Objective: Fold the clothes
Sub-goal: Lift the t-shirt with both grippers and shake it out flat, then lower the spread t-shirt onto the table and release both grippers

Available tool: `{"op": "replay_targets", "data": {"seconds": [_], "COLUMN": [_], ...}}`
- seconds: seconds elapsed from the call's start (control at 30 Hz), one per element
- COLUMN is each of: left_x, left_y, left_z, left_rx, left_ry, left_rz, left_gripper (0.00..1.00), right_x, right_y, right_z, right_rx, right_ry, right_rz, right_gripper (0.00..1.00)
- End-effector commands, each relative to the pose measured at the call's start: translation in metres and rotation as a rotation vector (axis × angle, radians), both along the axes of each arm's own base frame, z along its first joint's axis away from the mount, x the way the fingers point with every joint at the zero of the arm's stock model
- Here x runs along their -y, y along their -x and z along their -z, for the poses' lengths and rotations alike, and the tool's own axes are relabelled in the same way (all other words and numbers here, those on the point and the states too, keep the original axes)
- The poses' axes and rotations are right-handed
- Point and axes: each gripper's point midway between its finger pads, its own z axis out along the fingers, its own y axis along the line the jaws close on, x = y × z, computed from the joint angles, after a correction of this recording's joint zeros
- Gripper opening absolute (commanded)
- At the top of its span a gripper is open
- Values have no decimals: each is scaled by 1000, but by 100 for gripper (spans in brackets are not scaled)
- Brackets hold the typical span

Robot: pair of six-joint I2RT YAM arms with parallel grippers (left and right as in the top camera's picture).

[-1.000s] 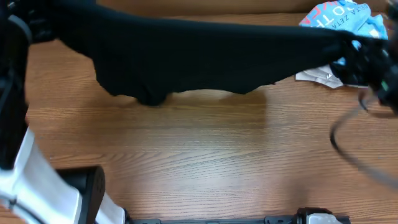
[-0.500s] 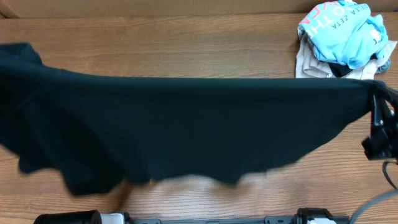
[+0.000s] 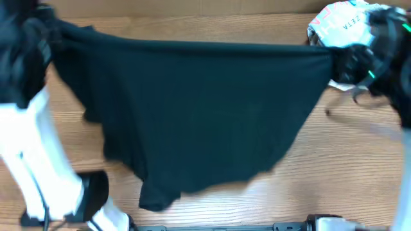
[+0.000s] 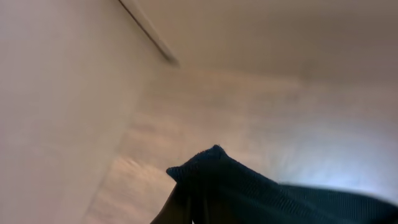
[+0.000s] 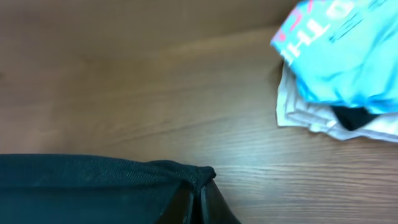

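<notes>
My left gripper lowers the held corner down onto the wooden table below the gripper next and releases it, since the garment still hangs in the air.
The black garment [image 3: 199, 109] hangs stretched between both grippers above the table, its top edge taut from left to right and its lower edge drooping toward the front. My left gripper [image 3: 48, 32] is shut on its left corner [image 4: 211, 168]. My right gripper [image 3: 340, 58] is shut on its right corner [image 5: 186, 177]. No logo or tag shows.
A light blue T-shirt with lettering [image 3: 343, 22] lies on a pale garment at the back right, also in the right wrist view [image 5: 342, 56]. The wooden table [image 3: 334, 167] shows in front and to the right. The left arm's white base [image 3: 32, 173] stands at the front left.
Both grippers have swung the garment toward the front and back to the far side again. It now hangs lower than a second ago.
</notes>
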Motion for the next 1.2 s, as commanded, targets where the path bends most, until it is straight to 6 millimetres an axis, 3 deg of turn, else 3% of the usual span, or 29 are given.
{"op": "replay_targets", "data": {"seconds": [0.0,0.07,0.23,0.27,0.37,0.4,0.57,0.7,0.9,1.17], "left_x": [-2,2,7,9,15,17,22,22,25,50], "left_y": [-43,-74,-143,-160,-173,-172,-154,-123,-91,-83], "left_z": [63,109,204,234,282,290,301,309,314,327], "left_rx": [-162,-244,-335,-354,-416,-437,-530,-661,-791,-831], "left_ry": [9,41,62,62,69,71,76,87,132,270], "left_rz": [9,35,73,78,82,84,89,81,70,132], "left_gripper": [4,4,4,4,4,4,4,4,4,4], "right_x": [9,9,9,5,1,0,-1,-1,-3,-4], "right_y": [-45,-77,-148,-167,-183,-182,-156,-124,-96,-59], "right_z": [62,98,166,185,212,216,230,242,253,300], "right_rx": [-136,-186,-185,-171,-180,-193,-313,-457,-576,-724], "right_ry": [37,36,28,12,-6,-5,-11,-17,-25,-32], "right_rz": [0,-6,-14,-27,-43,-44,-44,-45,-48,-46], "right_gripper": [4,4,4,4,4,4,4,4,4,4]}}
